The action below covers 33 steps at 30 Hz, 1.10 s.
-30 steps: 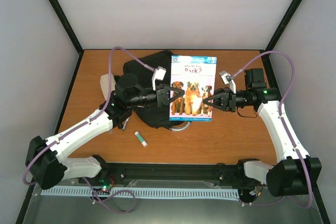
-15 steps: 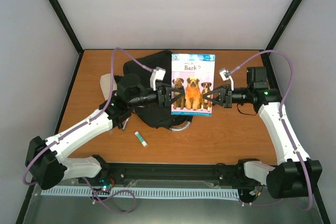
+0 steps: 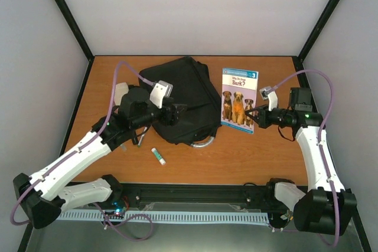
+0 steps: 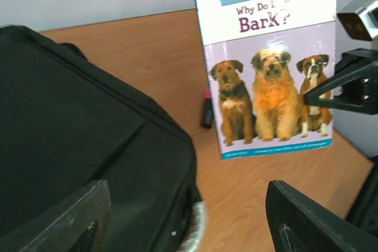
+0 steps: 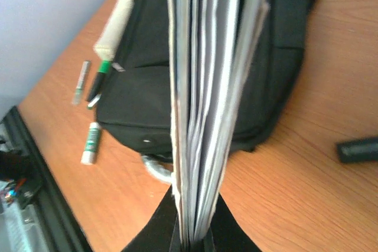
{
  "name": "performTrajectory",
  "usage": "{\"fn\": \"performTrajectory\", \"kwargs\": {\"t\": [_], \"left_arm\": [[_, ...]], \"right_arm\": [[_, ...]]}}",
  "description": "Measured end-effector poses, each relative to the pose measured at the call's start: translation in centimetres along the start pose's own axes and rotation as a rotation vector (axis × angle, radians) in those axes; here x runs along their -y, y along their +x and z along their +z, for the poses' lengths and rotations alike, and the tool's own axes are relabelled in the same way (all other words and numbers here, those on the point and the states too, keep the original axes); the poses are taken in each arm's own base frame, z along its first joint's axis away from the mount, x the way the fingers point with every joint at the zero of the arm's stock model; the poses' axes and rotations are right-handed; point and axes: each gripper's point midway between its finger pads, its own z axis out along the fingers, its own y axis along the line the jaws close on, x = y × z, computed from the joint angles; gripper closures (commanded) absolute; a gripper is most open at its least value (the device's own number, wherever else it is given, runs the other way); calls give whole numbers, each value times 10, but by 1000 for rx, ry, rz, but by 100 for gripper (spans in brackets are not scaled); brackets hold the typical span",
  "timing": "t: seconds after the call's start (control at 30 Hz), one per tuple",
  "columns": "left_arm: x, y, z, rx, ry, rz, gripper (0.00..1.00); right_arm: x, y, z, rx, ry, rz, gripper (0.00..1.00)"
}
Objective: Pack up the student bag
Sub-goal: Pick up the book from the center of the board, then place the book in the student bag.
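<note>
The bag's near upper edge (image 3: pixel 198 138) lies flat with the book (image 3: pixel 239 100) outside, so my left gripper will move down toward the bag's grey loop handle, tip to face the table and close on that edge.
The student bag (image 3: pixel 180 95) is a big black backpack lying flat mid-table, its grey loop handle (image 3: pixel 204 143) at the near edge. To its right, a children's book (image 3: pixel 239 100) with dogs on the cover hangs upright above the table. My right gripper (image 3: pixel 255 117) is shut on the book's right edge. The right wrist view shows the book (image 5: pixel 207 87) edge-on, pinched in that gripper (image 5: pixel 192 237), with the bag (image 5: pixel 136 75) behind. My left gripper (image 3: pixel 180 110) stands open over the bag's near part, holding nothing. In its own view the left gripper (image 4: pixel 189 222) faces the bag (image 4: pixel 77 128) and the book (image 4: pixel 269 69).
A green-and-white glue stick (image 3: pixel 158 156) lies near the front, in front of the bag's left part. Beside the bag's left side are a cream pouch-like item (image 3: pixel 121 92) and pens (image 5: pixel 97 81). A black marker (image 4: pixel 207 110) lies on the table behind the book.
My left gripper has let go of the book's left edge, opened and drawn back to the left. The right gripper has carried the book right, off the bag.
</note>
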Motion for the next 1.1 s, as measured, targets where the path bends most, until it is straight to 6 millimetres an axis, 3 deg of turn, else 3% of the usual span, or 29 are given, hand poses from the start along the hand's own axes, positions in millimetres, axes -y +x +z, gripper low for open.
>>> {"fn": "performTrajectory", "kwargs": {"t": [0.1,0.3,0.47,0.7,1.1], "left_arm": [[-8,-1,-8,-6,-64,77,25],[-16,18,5,-167,-171,226,26],[-11,54,25,-352,-214,370,26],[-35,104,48,-574,-326,494,26],[-47,150,82,-751,-348,558,27]], "right_arm": [[22,9,-5,-1,75,32,97],[48,17,-14,7,178,55,97],[53,16,-20,21,200,49,97],[56,17,-22,24,208,48,97],[60,17,-26,34,217,48,97]]}}
